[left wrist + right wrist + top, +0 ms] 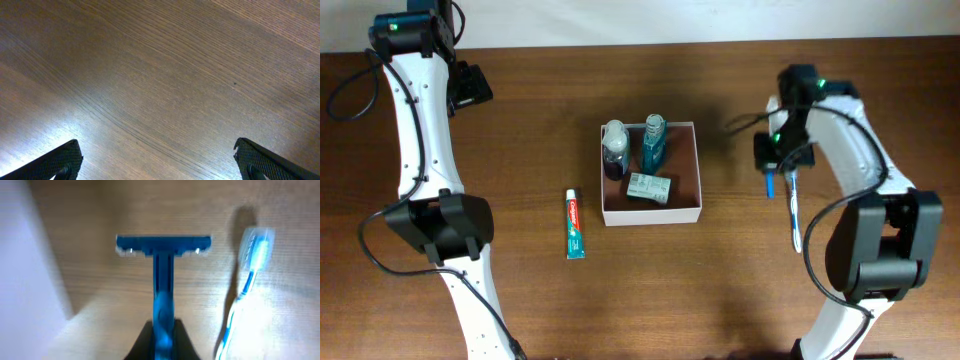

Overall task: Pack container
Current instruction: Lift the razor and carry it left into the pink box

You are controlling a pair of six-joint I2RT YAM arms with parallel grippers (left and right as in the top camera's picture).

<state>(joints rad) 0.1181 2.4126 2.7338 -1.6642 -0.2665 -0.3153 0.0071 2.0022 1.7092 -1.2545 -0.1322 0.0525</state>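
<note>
I should next raise my right gripper, move it across the container's side facing the razor, and let go over the bare part of the bottom of the container beside the teal bottle (653, 143).
The container (698, 170), a square white-walled box with a reddish-brown floor, sits mid-table. Inside are a dark bottle (614, 150), a teal bottle (653, 143) and a small green-and-white soap box (649, 188). My right gripper (163, 340) is shut on the handle of a blue razor (162, 260) and holds it above the table right of the container; the razor also shows in the overhead view (772, 183). A blue-and-white toothbrush (794, 210) lies just right of it, also in the right wrist view (247, 280). A toothpaste tube (575, 224) lies left of the container. My left gripper (159, 162) is open over bare wood at the far left.
The container's white wall (25, 265) fills the left edge of the right wrist view. The wooden table (720, 290) ends at a pale wall along the back. Both arm bases stand at the front left and front right.
</note>
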